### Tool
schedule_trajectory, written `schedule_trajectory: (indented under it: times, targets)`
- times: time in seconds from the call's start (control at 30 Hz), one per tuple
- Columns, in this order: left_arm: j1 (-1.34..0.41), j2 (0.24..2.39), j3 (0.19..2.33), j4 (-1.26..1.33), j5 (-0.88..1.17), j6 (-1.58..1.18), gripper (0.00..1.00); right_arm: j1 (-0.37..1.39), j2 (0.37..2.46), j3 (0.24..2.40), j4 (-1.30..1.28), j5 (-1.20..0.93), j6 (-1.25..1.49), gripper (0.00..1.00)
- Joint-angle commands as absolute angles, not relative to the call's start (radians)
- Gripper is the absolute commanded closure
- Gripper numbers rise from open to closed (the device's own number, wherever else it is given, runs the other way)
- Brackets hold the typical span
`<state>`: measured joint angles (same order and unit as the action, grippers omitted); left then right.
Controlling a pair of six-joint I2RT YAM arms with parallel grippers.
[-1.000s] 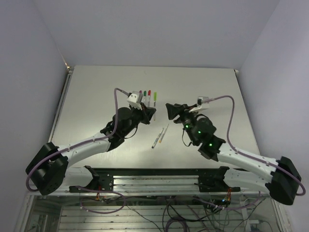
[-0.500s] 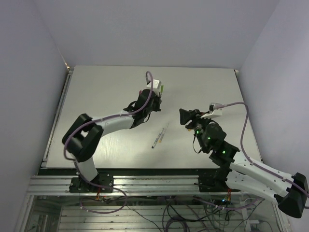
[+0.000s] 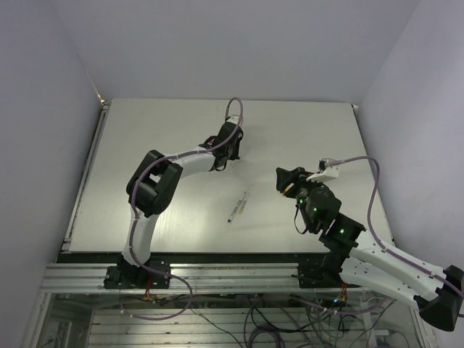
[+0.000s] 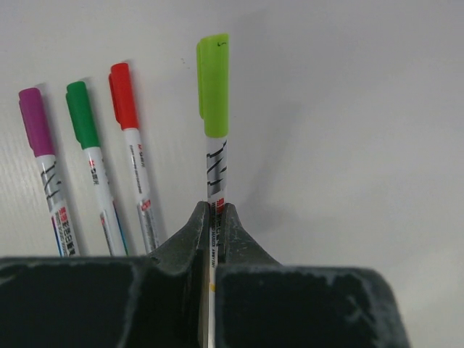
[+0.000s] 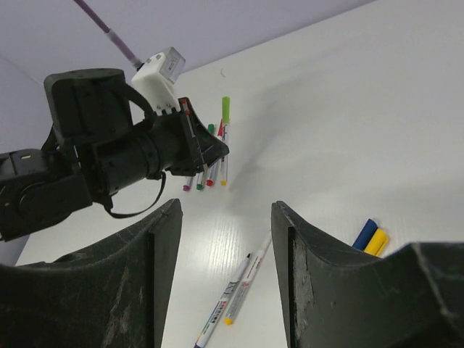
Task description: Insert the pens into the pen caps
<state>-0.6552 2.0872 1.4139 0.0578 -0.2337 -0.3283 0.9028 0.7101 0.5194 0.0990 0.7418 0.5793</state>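
Note:
The lime-capped pen (image 4: pixel 212 87) hangs above the table and goes down beside the red-capped pen next in my left gripper, which then lets go of the lime-capped pen's body.
My left gripper (image 4: pixel 215 210) is shut on the white barrel of a lime-capped pen (image 4: pixel 212 87), whose cap points away from me. To its left lie a red-capped pen (image 4: pixel 125 98), a green-capped pen (image 4: pixel 82 116) and a magenta-capped pen (image 4: pixel 35 123). In the top view the left gripper (image 3: pixel 230 145) hides this row. My right gripper (image 5: pixel 226 206) is open and empty, above two uncapped pens (image 5: pixel 239 290) lying side by side; they also show in the top view (image 3: pixel 239 203). A dark blue cap (image 5: pixel 366 233) and a yellow cap (image 5: pixel 378 243) lie right of them.
The white table (image 3: pixel 145 145) has a metal rail along its left edge (image 3: pixel 90 167). Grey walls close it in at the back and on both sides. The right gripper (image 3: pixel 284 177) hovers right of the loose pens.
My left arm has stretched farther up the table and now covers the row of capped pens. My right gripper has drawn back a little to the right and toward me.

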Motion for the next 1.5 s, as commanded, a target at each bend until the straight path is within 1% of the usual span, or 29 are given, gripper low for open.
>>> schedule_trajectory:
  times: [0.0, 0.23, 0.53, 0.7, 0.83, 0.97, 1.1, 1.4, 1.47]
  targets:
    - [-0.627, 2.138, 1.492, -0.002, -0.239, -0.313, 0.93, 0.903, 0.714, 0.5, 0.087, 0.766, 0.6, 0.48]
    - [-0.611, 2.212, 1.567, -0.041, -0.235, -0.322, 0.93, 0.904, 0.745, 0.507, 0.085, 0.767, 0.61, 0.48]
    - [-0.603, 2.247, 1.587, -0.069, -0.212, -0.375, 0.93, 0.904, 0.757, 0.493, 0.101, 0.757, 0.623, 0.48]
    - [-0.603, 2.244, 1.574, -0.062, -0.202, -0.401, 0.86, 0.904, 0.763, 0.492, 0.107, 0.748, 0.622, 0.48]
    - [-0.601, 2.232, 1.565, -0.045, -0.19, -0.402, 0.84, 0.905, 0.765, 0.486, 0.113, 0.744, 0.621, 0.48]
    - [-0.601, 2.207, 1.568, -0.038, -0.192, -0.392, 0.75, 0.904, 0.766, 0.483, 0.122, 0.744, 0.611, 0.48]
    - [-0.601, 2.182, 1.585, -0.045, -0.2, -0.379, 0.7, 0.905, 0.772, 0.487, 0.129, 0.746, 0.598, 0.48]
    - [-0.602, 2.087, 1.557, -0.016, -0.182, -0.376, 0.65, 0.904, 0.761, 0.487, 0.143, 0.779, 0.575, 0.48]
    - [-0.603, 2.056, 1.546, -0.008, -0.176, -0.374, 0.64, 0.904, 0.761, 0.49, 0.133, 0.811, 0.586, 0.43]
